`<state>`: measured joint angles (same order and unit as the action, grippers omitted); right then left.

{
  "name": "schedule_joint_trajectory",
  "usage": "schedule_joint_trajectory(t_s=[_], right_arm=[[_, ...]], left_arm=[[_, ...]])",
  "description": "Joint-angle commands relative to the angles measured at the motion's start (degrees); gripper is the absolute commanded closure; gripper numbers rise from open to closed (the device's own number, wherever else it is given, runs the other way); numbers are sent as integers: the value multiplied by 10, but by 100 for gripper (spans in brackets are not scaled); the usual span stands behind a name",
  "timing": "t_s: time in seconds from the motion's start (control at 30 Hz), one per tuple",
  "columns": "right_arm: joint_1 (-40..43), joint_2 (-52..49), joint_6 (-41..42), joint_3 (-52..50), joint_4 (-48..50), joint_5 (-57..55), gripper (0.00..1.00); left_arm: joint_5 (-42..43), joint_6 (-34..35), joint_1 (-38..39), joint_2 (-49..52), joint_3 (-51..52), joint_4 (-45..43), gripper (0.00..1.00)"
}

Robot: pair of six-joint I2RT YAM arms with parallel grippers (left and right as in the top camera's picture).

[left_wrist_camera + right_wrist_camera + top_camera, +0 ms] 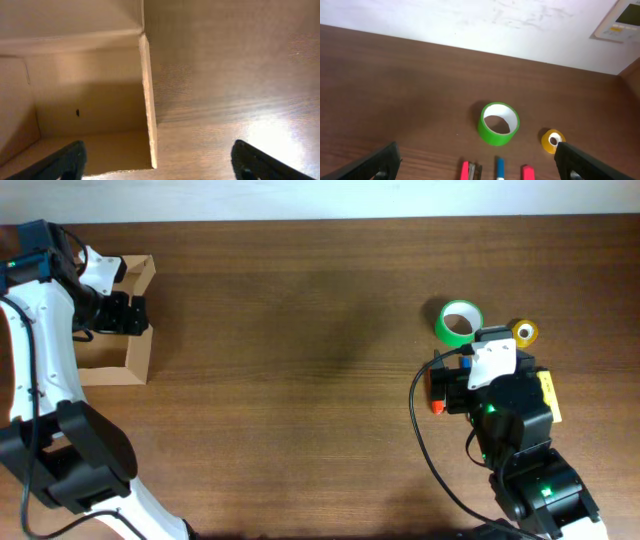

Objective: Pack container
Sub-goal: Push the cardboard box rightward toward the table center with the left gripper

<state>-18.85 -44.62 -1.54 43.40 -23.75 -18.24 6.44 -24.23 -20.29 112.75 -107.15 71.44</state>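
Note:
The open fingers of the robot's left gripper are still above the box's side facing the open tabletop, lined up to pass one finger on each side of it, so the left gripper needs to go straight down onto that side's edge next.
The container (138, 358), an open tan cardboard box, stands at the table's far left. My left gripper (126, 313) hovers at its right wall. In the left wrist view the jaws are open and straddle that wall edge (148, 105): one finger (65, 161) is over the box's inside (85, 110), the other (256, 162) over the table. My right gripper (487, 352) is open on the right side, just short of a green tape roll (498, 123) and a small yellow roll (552, 140). Red tools (465, 171) and a blue pen (499, 169) lie between its fingers, and nothing is gripped.
In the overhead view the green roll (459, 322) and yellow roll (524, 332) sit near the table's far edge. An orange-red item (436, 390) lies left of the right wrist. A pale wall rises behind the table.

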Motion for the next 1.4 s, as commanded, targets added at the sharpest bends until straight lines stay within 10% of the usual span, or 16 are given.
schedule_joint_trajectory(t_s=[0.0, 0.3, 0.43, 0.67, 0.83, 1.2, 1.37], right_arm=[[-2, -5, 0, 13, 6, -21, 1], [-2, -5, -2, 13, 6, -50, 1], [-2, -5, -2, 13, 12, -63, 1], [-2, -5, -2, 13, 24, -84, 1], [-2, -5, -2, 13, 24, -84, 1], [7, -11, -27, 13, 14, -94, 1], [132, -65, -25, 62, -37, -16, 1]], left_arm=[[-4, -13, -14, 28, -9, 8, 16], [-22, 6, -21, 100, -7, -4, 18], [-22, 6, -21, 115, -7, -7, 57], [-22, 8, 5, 130, -7, -11, 60], [-35, 26, 34, 130, -7, -11, 98], [-39, 56, 115, 130, -91, 61, 98], [-48, 67, 158, 130, -186, 104, 98]])
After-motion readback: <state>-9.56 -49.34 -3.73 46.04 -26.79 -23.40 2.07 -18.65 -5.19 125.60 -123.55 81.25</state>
